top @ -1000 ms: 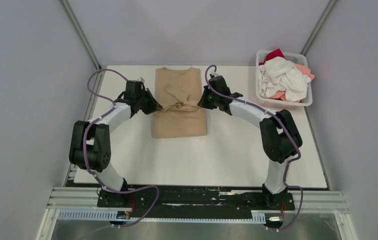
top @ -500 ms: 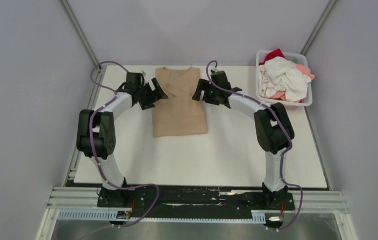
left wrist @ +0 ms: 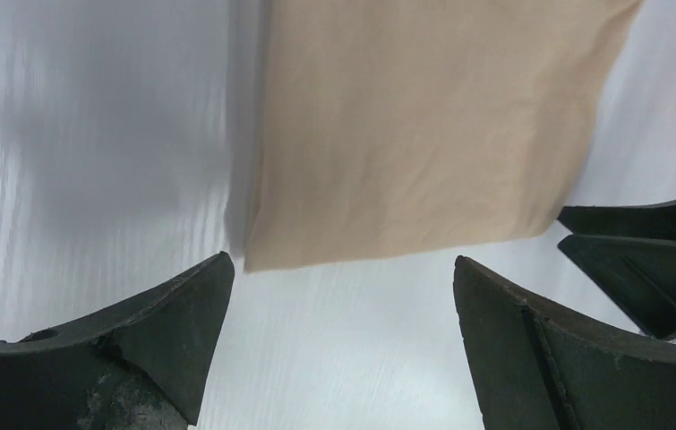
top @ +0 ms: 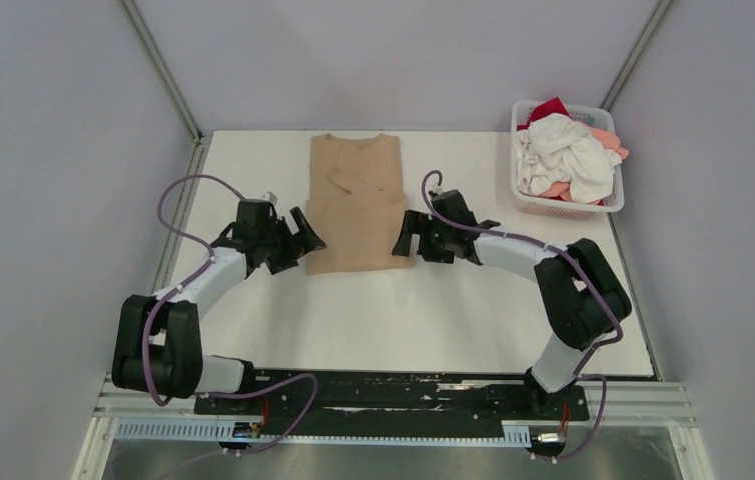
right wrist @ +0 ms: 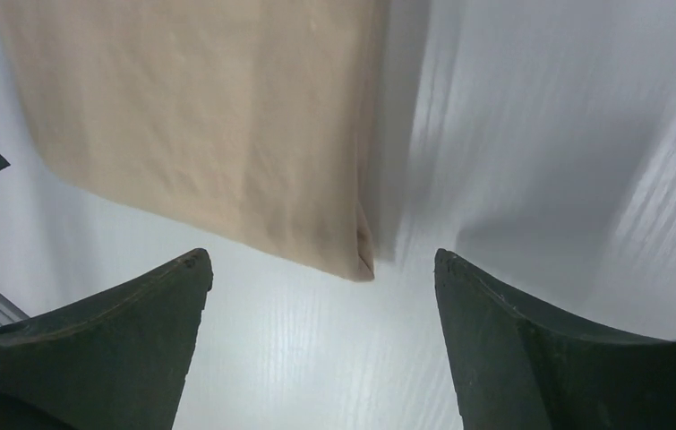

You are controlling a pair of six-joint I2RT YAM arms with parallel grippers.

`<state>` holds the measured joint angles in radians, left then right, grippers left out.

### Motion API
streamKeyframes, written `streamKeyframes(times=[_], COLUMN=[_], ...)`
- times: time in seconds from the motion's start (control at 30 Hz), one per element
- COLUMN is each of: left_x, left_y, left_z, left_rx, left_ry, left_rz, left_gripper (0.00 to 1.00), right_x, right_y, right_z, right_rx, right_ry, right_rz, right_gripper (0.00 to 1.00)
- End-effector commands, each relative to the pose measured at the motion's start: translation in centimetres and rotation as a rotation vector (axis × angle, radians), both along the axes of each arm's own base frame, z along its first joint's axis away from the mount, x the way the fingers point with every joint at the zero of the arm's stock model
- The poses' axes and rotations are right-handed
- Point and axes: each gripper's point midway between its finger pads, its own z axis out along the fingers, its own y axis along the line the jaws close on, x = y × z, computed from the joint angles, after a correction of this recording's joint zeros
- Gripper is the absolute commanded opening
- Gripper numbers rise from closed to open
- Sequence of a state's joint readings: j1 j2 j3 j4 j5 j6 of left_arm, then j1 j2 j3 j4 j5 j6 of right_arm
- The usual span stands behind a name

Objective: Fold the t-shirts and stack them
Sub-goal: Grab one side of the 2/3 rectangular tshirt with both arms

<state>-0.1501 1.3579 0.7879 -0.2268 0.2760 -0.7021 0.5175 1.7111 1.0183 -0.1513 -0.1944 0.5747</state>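
The left gripper should next go down onto the tan t-shirt's near corner away from the basket, and then close.
A tan t-shirt [top: 357,205] lies flat on the white table [top: 403,310], folded into a rectangle with its collar at the far end. My left gripper [top: 304,235] stands open beside its near left corner, apart from the cloth. My right gripper [top: 404,236] stands open beside the near right corner. In the left wrist view the tan t-shirt [left wrist: 423,125] ends just ahead of my left gripper [left wrist: 342,261], with bare table between the fingers. The right wrist view shows the tan t-shirt [right wrist: 200,116] with its corner just ahead of my right gripper [right wrist: 321,254]. White, pink and red t-shirts [top: 561,157] are heaped in a basket.
The white lattice basket [top: 605,203] stands at the table's far right corner. Grey walls close in the table on three sides. The arm bases sit on a metal rail [top: 393,400] at the near edge.
Both grippers opened and let go of the tan t-shirt's bunched middle. They pulled back toward me to its near corners. The shirt now lies flat.
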Motion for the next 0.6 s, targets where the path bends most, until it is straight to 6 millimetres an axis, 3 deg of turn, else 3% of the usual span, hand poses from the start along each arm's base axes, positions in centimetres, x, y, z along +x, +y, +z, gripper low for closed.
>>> streamKeyframes(times=[0.0,0.13,0.3,0.4,0.57], left_x=[-2.1,-3.0,-2.6,-2.6,-2.5], left_y=[-0.2,0.3,-0.1,-0.3,-0.3], left_z=[-1.9,-4.3,-6.1,-7.0,-8.5], left_rx=[-0.021,-0.001,-0.004,-0.008,0.0], left_ry=[0.033,0.092,0.154,0.182,0.218], left_rz=[0.021,0.045,0.035,0.027,0.032], left_gripper=[1.0,0.95,0.82,0.66,0.54], right_x=[-1.4,-2.2,-2.3,-2.3,-2.4], right_y=[0.6,0.6,0.6,0.7,1.2], right_z=[-0.1,-1.7,-3.0,-4.0,-4.9], right_rx=[0.057,0.058,0.053,0.047,0.049], right_ry=[0.029,0.08,0.099,0.125,0.144], right_rz=[-0.012,-0.012,-0.018,-0.022,-0.012], right_gripper=[0.87,0.67,0.58,0.55,0.44])
